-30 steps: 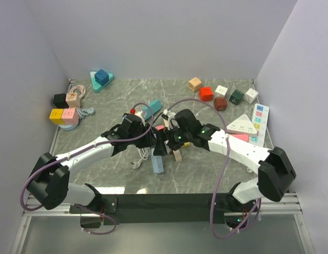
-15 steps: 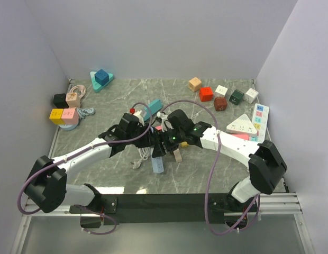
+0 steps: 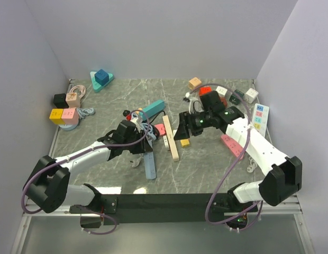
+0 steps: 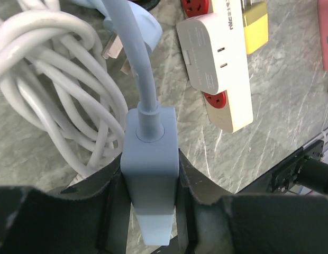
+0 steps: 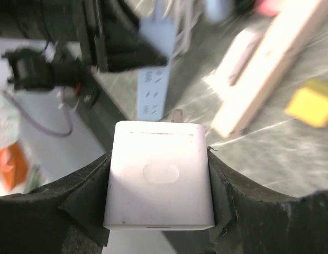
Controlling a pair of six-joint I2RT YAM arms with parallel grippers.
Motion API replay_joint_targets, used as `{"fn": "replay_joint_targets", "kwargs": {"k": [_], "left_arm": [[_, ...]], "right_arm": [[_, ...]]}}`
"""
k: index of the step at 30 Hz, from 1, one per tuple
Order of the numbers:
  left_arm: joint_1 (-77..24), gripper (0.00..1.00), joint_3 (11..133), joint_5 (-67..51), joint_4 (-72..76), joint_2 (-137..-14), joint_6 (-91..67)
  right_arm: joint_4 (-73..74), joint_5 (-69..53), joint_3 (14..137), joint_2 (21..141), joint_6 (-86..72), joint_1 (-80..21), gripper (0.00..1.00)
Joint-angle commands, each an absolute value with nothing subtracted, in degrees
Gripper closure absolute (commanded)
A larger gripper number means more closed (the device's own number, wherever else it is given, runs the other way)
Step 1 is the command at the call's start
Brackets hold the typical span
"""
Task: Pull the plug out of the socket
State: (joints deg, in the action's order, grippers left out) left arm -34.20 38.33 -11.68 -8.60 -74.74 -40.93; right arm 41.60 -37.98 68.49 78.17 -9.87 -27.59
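Note:
The robot's right gripper will next move outward and down to the tabletop near the red cube to let go of the white plug (image 5: pixel 160 182), as the plug is clear of the blue socket.
The socket is a light blue power strip (image 3: pixel 149 165) held up off the marble table, tilted down; its cable end (image 4: pixel 149 159) sits clamped between the fingers of my left gripper (image 4: pixel 149 198). A white square plug (image 5: pixel 160 182) with a metal prong (image 5: pixel 178 115) showing at its far edge is held off the table in my right gripper (image 5: pixel 158 177), shut on its two sides. In the top view my right gripper (image 3: pixel 181 131) hangs to the right of the blue strip, apart from it. The strip (image 5: pixel 153 90) and my left gripper (image 5: pixel 121 47) show beyond the plug.
A beige strip (image 3: pixel 171 138) and a yellow cube (image 3: pixel 184 143) lie between the arms. A coiled white cable (image 4: pixel 58 79) lies beside the blue strip. Coloured cube adapters (image 3: pixel 206 93) stand at the back right, others (image 3: pixel 63 114) at the left, and a pink strip (image 3: pixel 230 144) to the right.
My right gripper closed on the white plug and drew back to the right, away from the blue strip. The left gripper kept its hold; the strip shifted slightly.

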Motion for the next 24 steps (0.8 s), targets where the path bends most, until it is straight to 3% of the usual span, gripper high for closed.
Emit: {"fn": "replay_joint_targets", "kwargs": {"k": [1,7,12,17,18,20,21,24], "left_arm": [[-33.22,1.0,39.37,-8.26,-9.67,-73.39,-37.97],[-33.13,1.0,43.77,-10.63,-10.55,-70.84,-39.11],[-32.7,0.99,46.58,-12.56,-12.04,-69.79,-39.99],[-30.68,0.99,48.51,-13.89,-15.1,-66.72,-41.57],[-29.37,0.99,49.04,-13.8,-16.07,-66.27,-41.49],[-27.43,0.99,50.79,-14.06,-19.05,-64.61,-41.57],[-25.07,0.99,51.41,-14.15,-20.46,-64.25,-41.49],[-18.58,1.0,54.84,-13.45,-27.48,-63.46,-39.91]], "right_arm": [[44.4,-30.45,72.33,76.99,-8.95,-25.32,1.0],[40.87,-0.84,75.91,89.01,-24.33,-11.88,1.0],[39.9,6.24,84.36,103.32,-34.44,-5.19,0.88],[42.62,8.09,97.45,113.89,-36.56,-2.64,0.65],[43.41,7.91,99.21,116.78,-36.56,-2.29,0.52],[45.08,8.35,103.26,118.99,-36.04,-2.02,0.38],[45.52,8.35,104.05,120.05,-35.69,-1.93,0.26],[46.06,8.62,103.72,117.62,-35.51,-1.41,0.1]]}}
